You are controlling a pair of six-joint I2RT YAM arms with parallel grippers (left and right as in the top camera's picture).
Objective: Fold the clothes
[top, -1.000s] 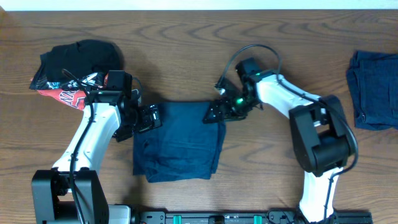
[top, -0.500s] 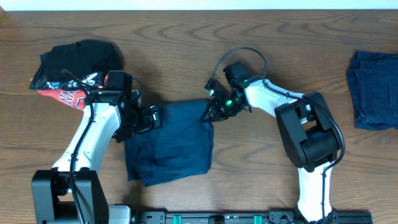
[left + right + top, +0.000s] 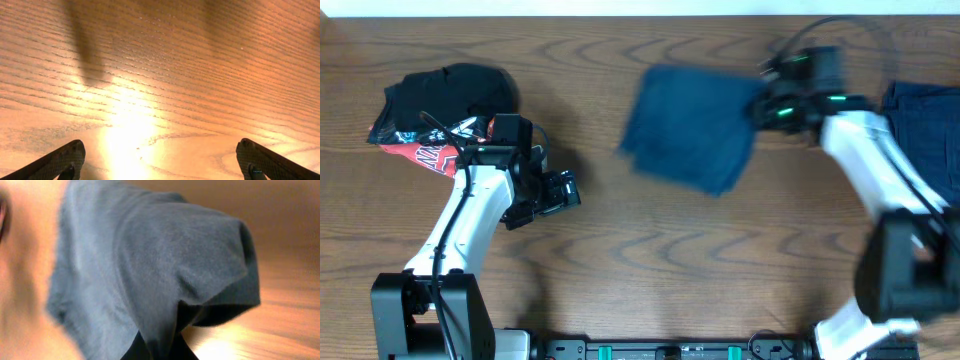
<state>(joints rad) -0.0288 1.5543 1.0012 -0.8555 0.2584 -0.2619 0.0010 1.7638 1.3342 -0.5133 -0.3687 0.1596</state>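
I carry the blue garment point(image 3: 690, 125) with my right gripper to the right in the overhead view, over the dark blue stack point(image 3: 926, 138), and will release it there, since it is already folded.
The folded blue garment point(image 3: 690, 125) is blurred with motion over the upper middle of the table, and my right gripper point(image 3: 767, 100) is shut on its right edge. In the right wrist view the blue fabric point(image 3: 150, 265) fills most of the frame and is pinched between the dark fingers point(image 3: 134, 353) at the bottom. My left gripper point(image 3: 570, 190) stands open at centre left, away from the garment. In the left wrist view its fingertips point(image 3: 65, 159) are spread wide, with only bare wood point(image 3: 175, 75) between them.
A heap of black and red clothes point(image 3: 440, 105) lies at the far left, behind the left arm. A stack of dark blue folded clothes point(image 3: 925, 140) lies at the right edge, close to the right arm.
The right gripper pushed the blue garment left, closed on its upper right corner, then swung it up and to the right. The left arm has not moved.
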